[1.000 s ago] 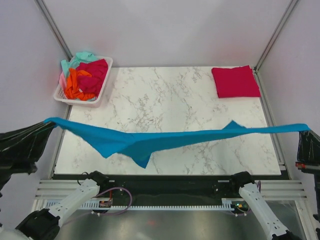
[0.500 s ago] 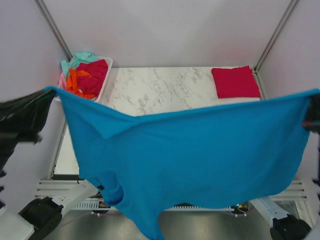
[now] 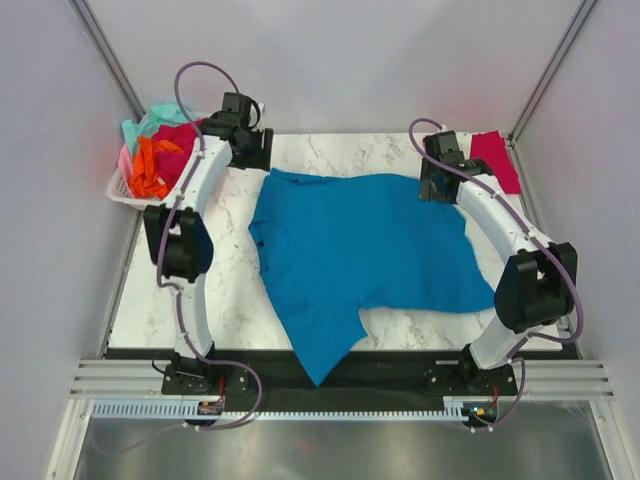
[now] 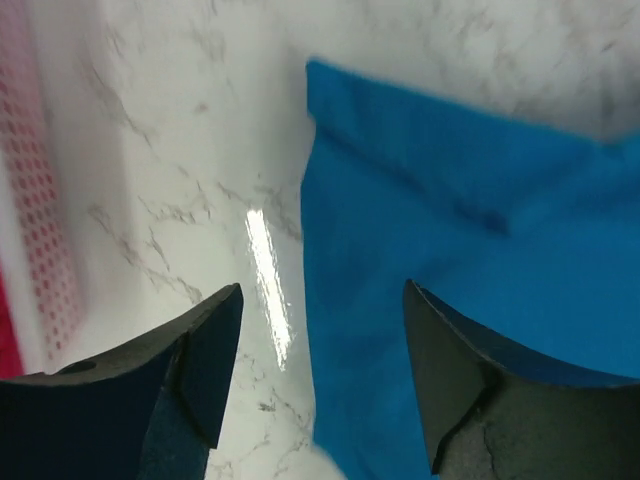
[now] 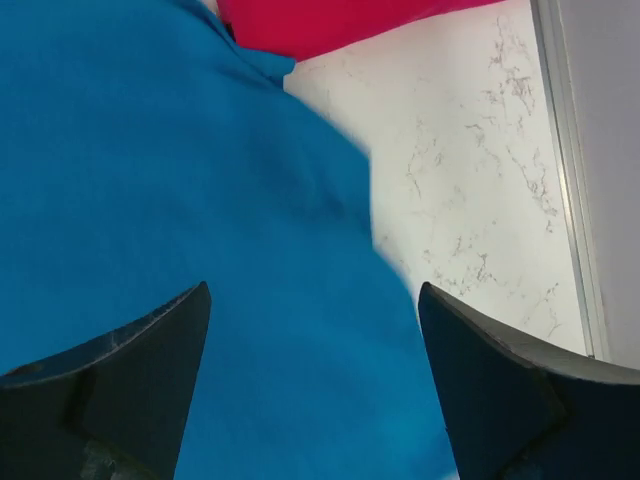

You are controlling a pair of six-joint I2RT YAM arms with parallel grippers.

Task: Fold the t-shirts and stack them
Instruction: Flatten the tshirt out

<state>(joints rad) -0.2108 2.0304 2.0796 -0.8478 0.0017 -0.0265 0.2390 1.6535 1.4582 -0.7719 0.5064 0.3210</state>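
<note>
I need to move my left gripper back and down to the basket-side near edge (image 3: 286, 322), because the near edge of the shirt is coming down uneven and still needs to be straightened.
A teal-blue t-shirt (image 3: 360, 245) lies spread over the marble table (image 3: 170, 300), one corner drooping over the near edge. My left gripper (image 3: 260, 155) hovers open at the shirt's far left corner; in the left wrist view that gripper (image 4: 322, 290) straddles the edge of the blue cloth (image 4: 450, 220), gripping nothing. My right gripper (image 3: 433, 188) is open above the far right corner; its wrist view shows the gripper (image 5: 315, 290) over blue cloth (image 5: 150, 150). A folded crimson t-shirt (image 3: 497, 158) lies at the back right, also seen as red cloth (image 5: 340, 20).
A white basket (image 3: 125, 190) at the back left holds magenta, orange, mint and pink shirts (image 3: 170, 150); its mesh wall (image 4: 40, 200) shows beside the left gripper. Frame posts stand at the back corners, and a metal rail (image 5: 565, 180) lines the table's right edge.
Both arms swung the stretched blue shirt down and forward, laid it flat on the table, and both grippers opened and let go of its corners.
</note>
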